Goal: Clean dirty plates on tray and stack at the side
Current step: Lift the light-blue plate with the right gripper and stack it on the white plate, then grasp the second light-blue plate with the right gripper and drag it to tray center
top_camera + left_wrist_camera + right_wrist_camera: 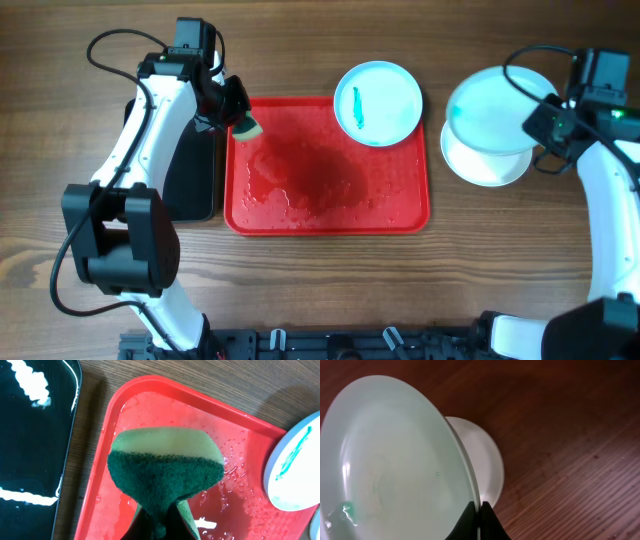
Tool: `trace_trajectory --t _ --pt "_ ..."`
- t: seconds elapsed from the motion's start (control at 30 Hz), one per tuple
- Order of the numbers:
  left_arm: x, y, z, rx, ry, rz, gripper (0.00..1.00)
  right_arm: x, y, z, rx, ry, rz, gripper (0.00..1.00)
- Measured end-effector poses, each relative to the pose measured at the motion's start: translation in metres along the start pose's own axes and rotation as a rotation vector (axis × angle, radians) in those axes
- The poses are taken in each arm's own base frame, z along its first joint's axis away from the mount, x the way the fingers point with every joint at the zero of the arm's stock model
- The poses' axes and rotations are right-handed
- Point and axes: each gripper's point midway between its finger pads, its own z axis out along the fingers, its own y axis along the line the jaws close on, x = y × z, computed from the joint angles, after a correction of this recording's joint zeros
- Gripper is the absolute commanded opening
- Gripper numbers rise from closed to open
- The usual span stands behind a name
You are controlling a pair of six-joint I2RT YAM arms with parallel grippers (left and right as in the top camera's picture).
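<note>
The right gripper will next move down to lay the tilted aqua plate on the white plate (485, 165) (487, 460) and let go of the aqua plate's rim, since the white plate is below the aqua one.
The red tray (300, 215) lies mid-table, wet. A pale aqua plate (385, 95) with a teal smear rests on its far right corner; it also shows in the left wrist view (295, 467). My left gripper (238, 112) is shut on a green and yellow sponge (165, 467) above the tray's far left corner (150, 390). My right gripper (545, 122) is shut on the rim of a second pale aqua plate (495, 108), held tilted above a white plate (485, 165) on the table right of the tray. In the right wrist view the held plate (390, 460) has a small teal spot; the white plate (487, 460) lies behind it.
A black tray (190, 170) lies left of the red tray, seen wet and glossy in the left wrist view (35, 435). Wooden table all around. Cables run near both arms at the far edge.
</note>
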Motion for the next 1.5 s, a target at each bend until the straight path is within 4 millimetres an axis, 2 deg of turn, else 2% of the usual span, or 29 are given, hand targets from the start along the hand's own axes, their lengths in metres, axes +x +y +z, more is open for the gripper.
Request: trace_trajectory --t 0.07,0.13,0.27,0.3,0.37,0.43,0.63,0.67,0.73,0.8,0.83,0.93,1.0,1.03,1.17,1.23,1.5 --pt "0.0 0.0 0.0 0.0 0.001 -0.001 0.04 0.0 -0.01 0.014 0.022 0.035 0.028 0.04" --pt "0.0 0.0 0.0 0.0 0.0 0.0 0.04 0.004 -0.021 0.04 0.062 0.097 0.048 0.04" --pt "0.0 0.0 0.0 -0.001 0.001 0.0 0.04 0.018 -0.023 0.076 0.104 0.182 0.037 0.04" --pt "0.0 0.0 0.0 -0.001 0.0 0.0 0.04 0.023 -0.023 0.087 0.116 0.209 0.033 0.09" --pt "0.0 0.0 0.0 0.0 0.0 0.0 0.04 0.033 -0.025 0.105 0.138 0.256 0.023 0.35" --pt "0.0 0.0 0.0 0.0 0.0 0.0 0.04 0.04 -0.024 0.114 0.14 0.287 0.013 0.43" --pt "0.0 0.0 0.0 -0.001 0.0 0.0 0.04 0.054 -0.013 0.109 0.074 0.358 -0.029 0.47" --pt "0.0 0.0 0.0 -0.001 0.0 0.0 0.04 0.054 -0.005 0.104 0.036 0.361 -0.05 0.47" --pt "0.0 0.0 0.0 -0.001 0.001 0.0 0.04 0.045 0.025 0.086 -0.081 0.316 -0.102 0.47" --pt "0.0 0.0 0.0 -0.001 0.0 0.0 0.04 0.035 0.062 0.065 -0.207 0.243 -0.158 0.46" --pt "0.0 0.0 0.0 -0.001 0.0 0.0 0.04 0.032 0.093 0.049 -0.299 0.195 -0.206 0.45" --pt "0.0 0.0 0.0 -0.001 0.0 0.0 0.04 0.045 0.141 0.032 -0.41 0.165 -0.281 0.4" --pt "0.0 0.001 0.0 -0.004 -0.002 0.0 0.04 0.067 0.173 0.03 -0.458 0.186 -0.321 0.37" --pt "-0.001 0.001 0.0 -0.008 -0.004 0.0 0.04 0.077 0.182 0.032 -0.463 0.205 -0.328 0.36" --pt "-0.001 0.002 0.0 -0.014 -0.006 0.0 0.04 0.111 0.199 0.057 -0.43 0.283 -0.335 0.32" --pt "-0.001 0.003 0.0 -0.015 -0.006 0.0 0.04 0.128 0.198 0.071 -0.392 0.324 -0.337 0.31" --pt "-0.002 0.003 0.0 -0.02 -0.01 0.0 0.04 0.154 0.189 0.116 -0.291 0.399 -0.333 0.2"
